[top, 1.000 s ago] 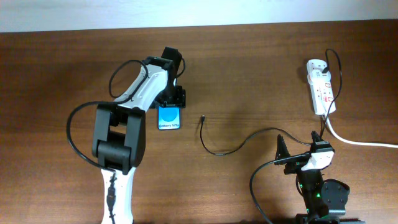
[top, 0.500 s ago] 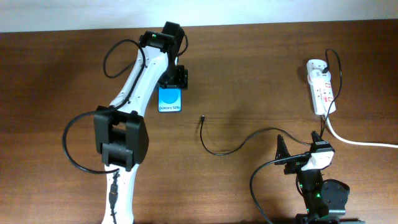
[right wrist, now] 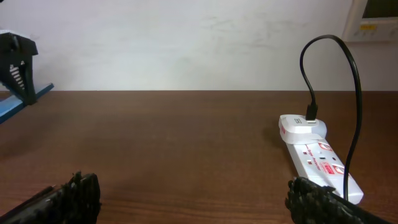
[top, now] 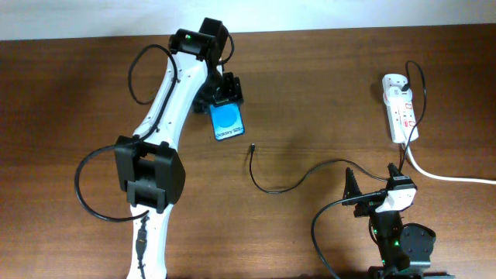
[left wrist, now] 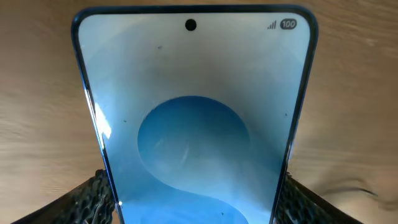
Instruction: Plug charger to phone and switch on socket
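Outward and to the left in the overhead view from my right gripper, the phone's end (top: pixel 230 133) sticks free of my left gripper, so I will swing across onto it.
The phone (top: pixel 229 122), blue screen up, is held in my left gripper (top: pixel 224 93) at the upper middle of the table, tilted slightly; it fills the left wrist view (left wrist: pixel 193 118) between the two fingers. The charger cable (top: pixel 287 184) lies curved on the table, its plug tip (top: pixel 252 147) just right of and below the phone, its other end plugged into the adapter. The socket (top: pixel 401 108) is a white power strip at the far right, also in the right wrist view (right wrist: pixel 317 155). My right gripper (top: pixel 373 180) is open and empty near the front edge.
A thick white cord (top: pixel 442 174) runs from the socket off the right edge. The left arm's white links (top: pixel 167 116) stretch from the front left up across the table. A pale wall stands behind the table's far edge.
My left gripper has carried the phone to the right and turned it slightly, toward the charger's plug tip. The right arm has not moved.
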Controlling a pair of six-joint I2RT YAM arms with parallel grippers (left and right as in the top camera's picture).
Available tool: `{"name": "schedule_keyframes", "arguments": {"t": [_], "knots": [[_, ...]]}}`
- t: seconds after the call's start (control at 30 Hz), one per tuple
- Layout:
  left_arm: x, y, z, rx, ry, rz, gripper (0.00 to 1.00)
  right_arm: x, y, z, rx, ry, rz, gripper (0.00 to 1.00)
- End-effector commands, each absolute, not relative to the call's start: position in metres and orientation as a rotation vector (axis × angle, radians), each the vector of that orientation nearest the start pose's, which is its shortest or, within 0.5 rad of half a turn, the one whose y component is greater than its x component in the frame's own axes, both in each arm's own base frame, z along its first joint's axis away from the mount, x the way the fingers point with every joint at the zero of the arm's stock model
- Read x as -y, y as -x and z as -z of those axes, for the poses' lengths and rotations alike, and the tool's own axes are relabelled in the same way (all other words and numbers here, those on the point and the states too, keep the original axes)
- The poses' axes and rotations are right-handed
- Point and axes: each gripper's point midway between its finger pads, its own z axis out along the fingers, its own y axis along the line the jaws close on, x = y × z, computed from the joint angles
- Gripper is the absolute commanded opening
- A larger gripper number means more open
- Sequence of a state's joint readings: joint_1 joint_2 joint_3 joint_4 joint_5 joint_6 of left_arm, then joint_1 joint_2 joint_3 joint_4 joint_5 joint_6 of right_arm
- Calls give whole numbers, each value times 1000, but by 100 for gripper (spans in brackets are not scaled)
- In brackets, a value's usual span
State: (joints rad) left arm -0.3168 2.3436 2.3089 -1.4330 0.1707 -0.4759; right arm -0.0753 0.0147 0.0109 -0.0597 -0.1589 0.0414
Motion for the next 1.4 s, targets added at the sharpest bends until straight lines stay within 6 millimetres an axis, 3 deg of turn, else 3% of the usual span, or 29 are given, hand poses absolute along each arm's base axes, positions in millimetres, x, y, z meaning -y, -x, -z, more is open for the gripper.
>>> {"name": "schedule_keyframes", "arguments": {"t": [0.0, 0.07, 0.13, 0.23, 0.3, 0.47, 0.6, 0.67, 0.73, 0.8, 0.87, 0.97, 1.03, 1.17, 1.23, 1.3, 1.33, 1.37], "knots": [[211, -435, -143, -3099, 386, 757, 0, -11, -245, -159, -1637, 39, -112, 98], [220, -433, -156, -3091, 428, 981, 0, -12, -245, -160, -1633, 43, -116, 98], [221, -429, -176, -3078, 676, 1275, 0, -12, -246, -164, -1620, -42, -203, 98], [203, -414, -182, -3133, 993, 1314, 0, -12, -246, -163, -1621, -45, -205, 98], [197, -404, -188, -3154, 1093, 1365, 0, -12, -246, -163, -1622, -45, -205, 98], [220, -406, -234, -3004, 1102, 1907, 0, -12, -245, -159, -1639, -84, -238, 98], [223, -408, -248, -2940, 1096, 2057, 0, -11, -246, -158, -1638, -199, -339, 98], [220, -409, -245, -2945, 1098, 2030, 0, -11, -246, -154, -1652, -244, -376, 98], [213, -412, -226, -3005, 1074, 1829, 0, -17, -246, -160, -1652, -282, -460, 98], [204, -411, -205, -3076, 1085, 1595, 0, -28, -245, -180, -1656, -239, -524, 98], [199, -411, -197, -3102, 1085, 1492, 0, -40, -249, -218, -1669, -184, -582, 98], [189, -412, -185, -3129, 1089, 1338, 0, -57, -280, -250, -1857, -161, -703, 98], [187, -412, -181, -3136, 1090, 1296, 0, -66, -300, -253, -2005, -181, -790, 98], [187, -412, -182, -3132, 1129, 1295, 0, -91, -333, -246, -2254, -193, -1047, 98], [187, -412, -181, -3133, 1129, 1289, 0, -92, -348, -225, -2300, -218, -1081, 98], [181, -412, -175, -3133, 1239, 1194, 0, -99, -363, -200, -2346, -253, -1173, 100], [178, -412, -172, -3129, 1297, 1137, 0, -105, -366, -194, -2355, -238, -1180, 93], [175, -414, -168, -3117, 1345, 1083, 0, -123, -372, -189, -2356, -168, -1190, 88]]}}
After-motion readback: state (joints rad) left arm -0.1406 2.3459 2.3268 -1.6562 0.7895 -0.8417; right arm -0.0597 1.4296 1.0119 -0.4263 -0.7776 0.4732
